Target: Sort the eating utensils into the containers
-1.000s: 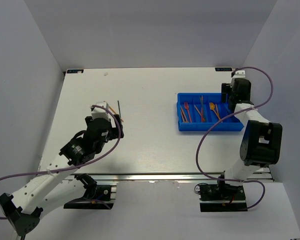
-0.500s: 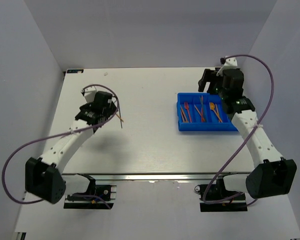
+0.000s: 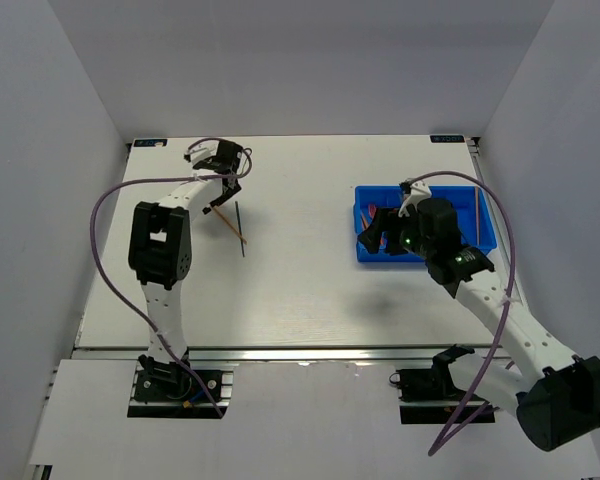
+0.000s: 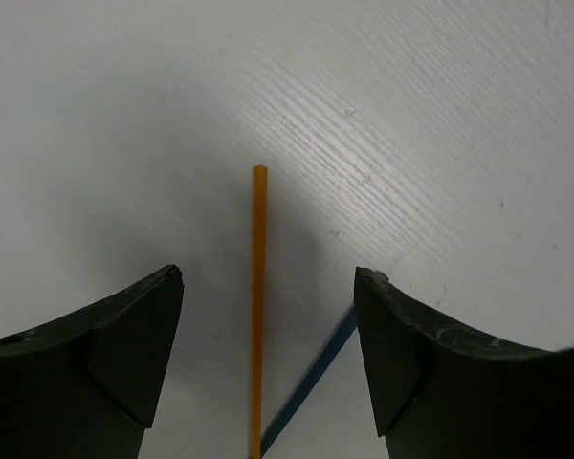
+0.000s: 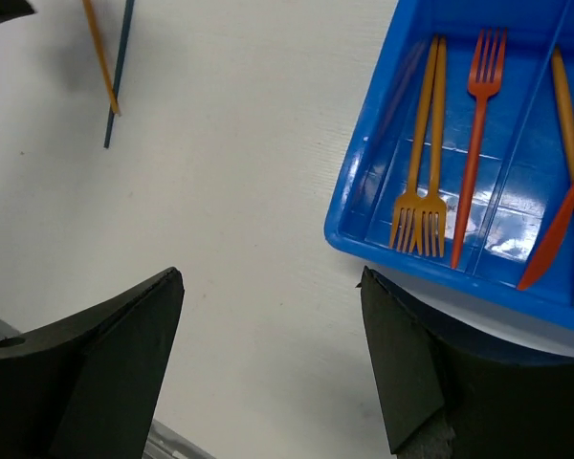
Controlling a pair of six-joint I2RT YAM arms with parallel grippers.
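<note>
The right gripper moves away from the blue tray toward the orange stick [image 3: 227,222] [image 5: 99,55] next. The stick lies to its left in the top view, still loose outside the tray.
The blue tray [image 3: 420,256] sits at the right of the table and holds several orange and red utensils. In the right wrist view the tray [image 5: 359,206] shows two orange forks [image 5: 423,143] and a red fork [image 5: 474,134] in its narrow compartments. An orange stick [image 3: 227,222] and a dark blue stick [image 3: 240,228] lie crossed on the table at the left. My left gripper [image 3: 227,178] is open and hangs just above the orange stick [image 4: 258,287], with the blue stick [image 4: 311,382] beside it. My right gripper [image 3: 372,238] is open and empty above the tray's near left corner.
Grey walls close in the table on the left, back and right. Purple cables loop off both arms. The right wrist view shows the two loose sticks [image 5: 105,67] far off at its upper left and the table's front edge at its lower left.
The left arm has stretched toward the far left, bringing its gripper over the two sticks. The right arm has swung from the tray's far right side to its near left corner.
</note>
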